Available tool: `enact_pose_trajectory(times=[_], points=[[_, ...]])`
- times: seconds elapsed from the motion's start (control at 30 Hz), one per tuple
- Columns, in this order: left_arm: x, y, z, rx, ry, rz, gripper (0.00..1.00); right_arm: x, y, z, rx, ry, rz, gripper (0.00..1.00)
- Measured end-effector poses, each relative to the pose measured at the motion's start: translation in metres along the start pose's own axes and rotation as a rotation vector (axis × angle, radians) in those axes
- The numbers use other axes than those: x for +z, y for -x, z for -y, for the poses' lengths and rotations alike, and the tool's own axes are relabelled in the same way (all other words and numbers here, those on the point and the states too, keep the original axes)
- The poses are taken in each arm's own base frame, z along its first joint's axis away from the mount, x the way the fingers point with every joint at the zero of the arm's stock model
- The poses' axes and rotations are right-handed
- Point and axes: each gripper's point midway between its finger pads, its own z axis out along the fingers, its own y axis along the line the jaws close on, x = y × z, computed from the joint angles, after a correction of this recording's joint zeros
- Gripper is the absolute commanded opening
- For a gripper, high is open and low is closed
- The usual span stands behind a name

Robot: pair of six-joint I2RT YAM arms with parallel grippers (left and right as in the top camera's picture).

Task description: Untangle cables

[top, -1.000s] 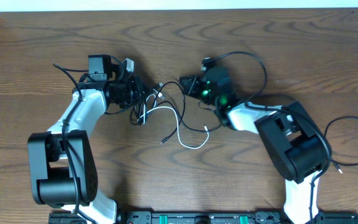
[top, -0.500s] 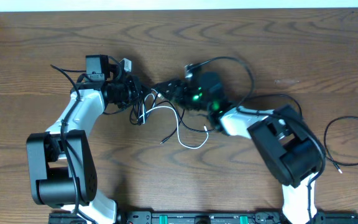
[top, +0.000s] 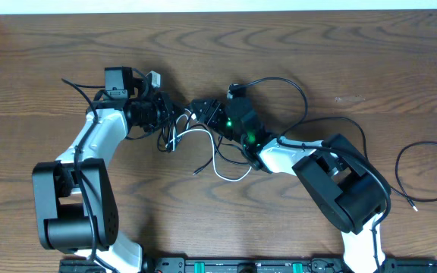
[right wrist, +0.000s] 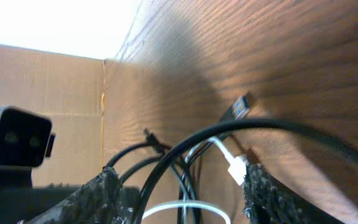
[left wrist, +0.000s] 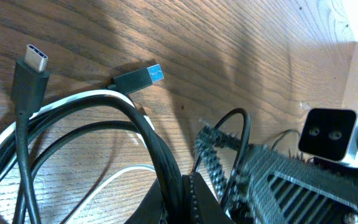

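Observation:
Cords tangle between the grippers, so my left gripper will next pull the piece of black cord to the left in the overhead view, away from my right gripper, and release it.
The cables lie tangled mid-table: a thin black cord [top: 174, 130] and a white cord [top: 222, 155] looping toward the front. My left gripper [top: 164, 114] is shut on a bundle of black cord [left wrist: 160, 155] between its jaws [left wrist: 188, 193]. A USB-C plug [left wrist: 33, 62] and a blue-tipped plug [left wrist: 138, 78] lie beyond it. My right gripper [top: 200, 108] is open just right of the left one. Its fingers [right wrist: 98, 190] straddle black strands [right wrist: 166, 168] and a white plug [right wrist: 236, 169], and nothing is gripped between them [right wrist: 182, 183].
A separate thin black cord [top: 423, 171] curls near the right edge. The right arm's own thick wire [top: 294, 87] arcs behind it. The table's far edge [top: 218, 10] runs along the top, with a cardboard wall [right wrist: 48, 81] beyond the left side.
My right gripper has moved left, into the tangle next to the left gripper, and is closing. The left gripper has stayed put, still shut on the black cord.

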Motion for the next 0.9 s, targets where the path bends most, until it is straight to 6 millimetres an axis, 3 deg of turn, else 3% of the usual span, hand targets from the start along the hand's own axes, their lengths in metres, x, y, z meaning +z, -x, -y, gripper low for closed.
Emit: enact_pose_trajectory(times=[0.3,0.9], points=[[0.000,0.000,0.000,0.000,0.000,0.000,0.08,0.000,0.008,-0.003,0.000,0.005,0.049,0.61],[0.000,0.000,0.000,0.000,0.000,0.000,0.08,0.003,0.003,-0.006,-0.014,-0.004,0.120,0.54]])
